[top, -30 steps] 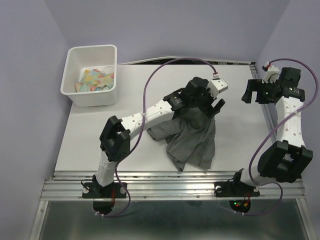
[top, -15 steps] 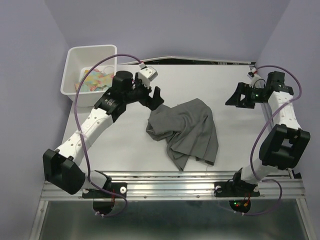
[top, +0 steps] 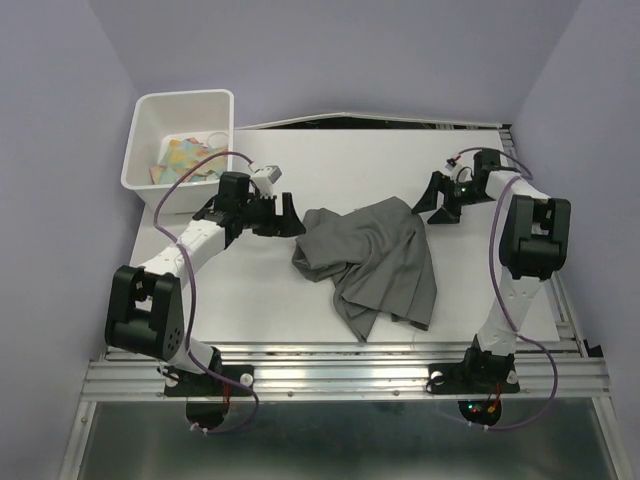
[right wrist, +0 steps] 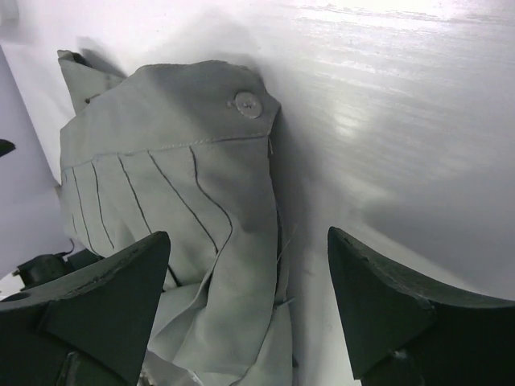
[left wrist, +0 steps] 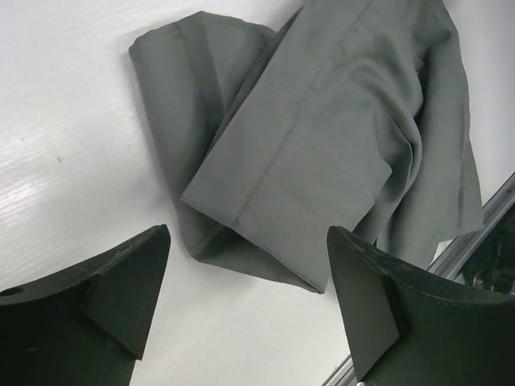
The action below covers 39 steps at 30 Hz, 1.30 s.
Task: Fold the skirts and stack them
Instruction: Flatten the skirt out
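Next, my open left gripper lowers its fingers across to straddle the skirt's folded waistband end (top: 301, 240) (left wrist: 233, 224), below it and to its right in the top view.
One charcoal-grey pleated skirt (top: 375, 262) lies crumpled in a heap at the middle of the white table. My left gripper (top: 289, 215) is open and empty, low over the table just left of the heap's upper left corner; its view shows the folded waistband end (left wrist: 298, 185) in front of the fingers. My right gripper (top: 432, 205) is open and empty, just right of the heap's upper right corner; its view shows the waistband with a button (right wrist: 245, 103) and dark pleat seams.
A white bin (top: 183, 140) with colourful cloth stands at the table's back left corner. A metal rail (top: 340, 370) runs along the near edge. Purple walls close in on both sides.
The left arm let go of the skirt, swung left and came down beside the heap's left corner. The right arm swung in from the far right to the heap's right corner. The skirt lies dropped.
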Available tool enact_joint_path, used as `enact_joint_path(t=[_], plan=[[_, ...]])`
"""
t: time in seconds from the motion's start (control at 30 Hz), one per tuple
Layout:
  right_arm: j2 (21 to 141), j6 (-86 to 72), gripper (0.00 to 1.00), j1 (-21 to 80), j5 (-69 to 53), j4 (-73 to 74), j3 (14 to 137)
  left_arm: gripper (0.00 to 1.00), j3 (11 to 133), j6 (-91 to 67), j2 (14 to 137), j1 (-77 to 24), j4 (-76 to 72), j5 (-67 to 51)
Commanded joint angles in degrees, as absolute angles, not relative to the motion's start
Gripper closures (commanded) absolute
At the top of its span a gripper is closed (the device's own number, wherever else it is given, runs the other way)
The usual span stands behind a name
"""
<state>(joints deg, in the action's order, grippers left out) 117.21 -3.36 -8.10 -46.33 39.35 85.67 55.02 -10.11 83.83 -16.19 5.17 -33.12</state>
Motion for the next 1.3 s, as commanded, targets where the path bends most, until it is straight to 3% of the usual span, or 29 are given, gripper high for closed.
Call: enact_joint_path(t=[0.0,0.27,0.67,0.87,0.97,1.07,1.1,1.17,1.2,1.27], plan=[[119.2,-5.6,0.16,-7.8,-49.2,36.7,89.4,0.10,52.3,-15.9,85.1,-15.6,0.4,-37.7],[119.2,-5.5,0.21,-6.8,-51.6,35.9,86.9,0.11,53.7,-19.2,90.7,-15.6,-3.5,-41.6],[119.5,-6.6,0.22,-6.8,-54.1,35.3,87.0,0.19,55.5,-22.2,98.1,-15.6,-6.0,-43.3],[119.8,-6.6,0.22,-6.8,-53.8,35.4,87.1,0.28,57.7,-24.2,101.4,-15.6,-7.2,-45.3],[119.9,-6.6,0.22,-6.8,-53.1,35.3,87.6,0.40,59.0,-24.7,102.0,-15.6,-8.1,-45.7],[119.9,-6.2,0.21,-6.8,-51.9,35.3,88.2,0.62,60.7,-23.9,101.0,-15.6,-8.2,-45.6],[119.8,-5.6,0.21,-6.8,-51.2,35.5,88.3,0.77,61.3,-22.0,99.2,-15.6,-7.4,-45.6],[119.4,-5.2,0.20,-6.8,-50.5,35.5,88.9,0.94,61.9,-18.7,94.3,-15.8,-5.2,-45.1],[119.3,-4.7,0.20,-6.8,-50.1,35.4,89.0,1.00,62.3,-13.2,92.6,-16.6,-3.9,-44.6],[118.8,-4.0,0.17,-6.8,-50.3,35.6,89.7,1.00,62.6,-6.6,86.5,-17.7,0.6,-43.9]])
